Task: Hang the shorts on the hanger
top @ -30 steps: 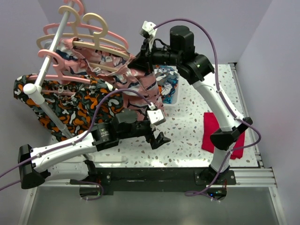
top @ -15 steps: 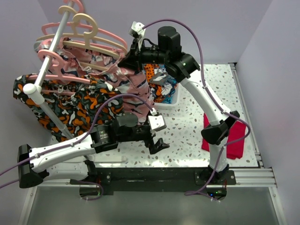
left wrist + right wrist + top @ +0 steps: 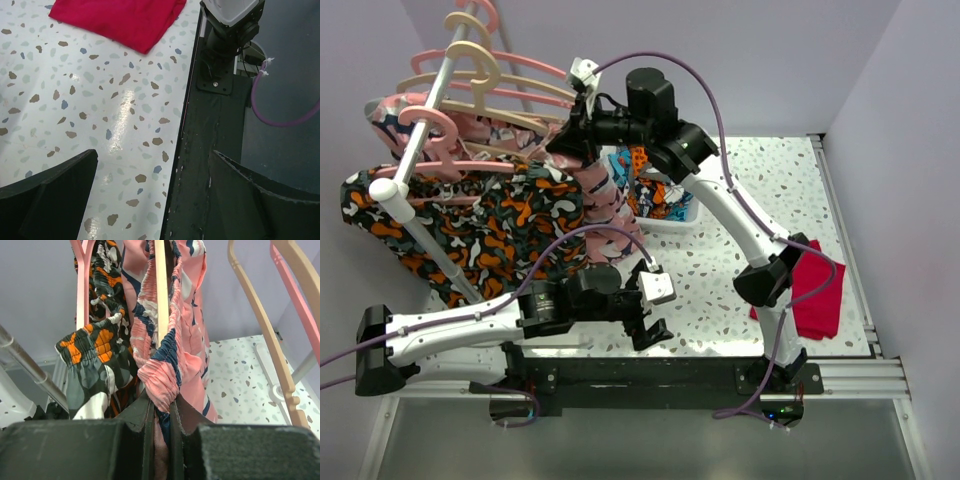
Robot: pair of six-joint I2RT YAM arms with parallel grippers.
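Observation:
I will shift my right gripper toward the clothes bar beside the black-orange-white garment next and then open it, because the hanger's beige bar [image 3: 531, 123] [image 3: 162, 326] already runs through the shorts' waistband.
The salmon-pink shorts [image 3: 605, 190] with navy and white print hang from my right gripper [image 3: 570, 135], high up beside the clothes rail. In the right wrist view the gripper [image 3: 161, 405] is shut on the gathered waistband of the shorts [image 3: 175, 340]. A straight beige bar of the hanger [image 3: 161, 290] runs up through the waistband. The beige hanger [image 3: 535, 90]'s hook is just reaching the rail. My left gripper [image 3: 645, 325] is open and empty, low over the table's near edge; the left wrist view [image 3: 155, 200] shows only tabletop between its fingers.
A black-orange-white garment [image 3: 470, 220] hangs on the white rail [image 3: 420, 140], close left of the shorts [image 3: 92, 365]. Another beige hanger [image 3: 255, 305] and a pink hanger [image 3: 295, 290] are to the right. A white basket of clothes [image 3: 660, 205] stands mid-table. A red cloth [image 3: 815, 290] lies at the right [image 3: 120, 17].
My right gripper has carried the shorts and the hanger leftward, closer to the rail. My left gripper has drawn back a little toward the near edge, still open.

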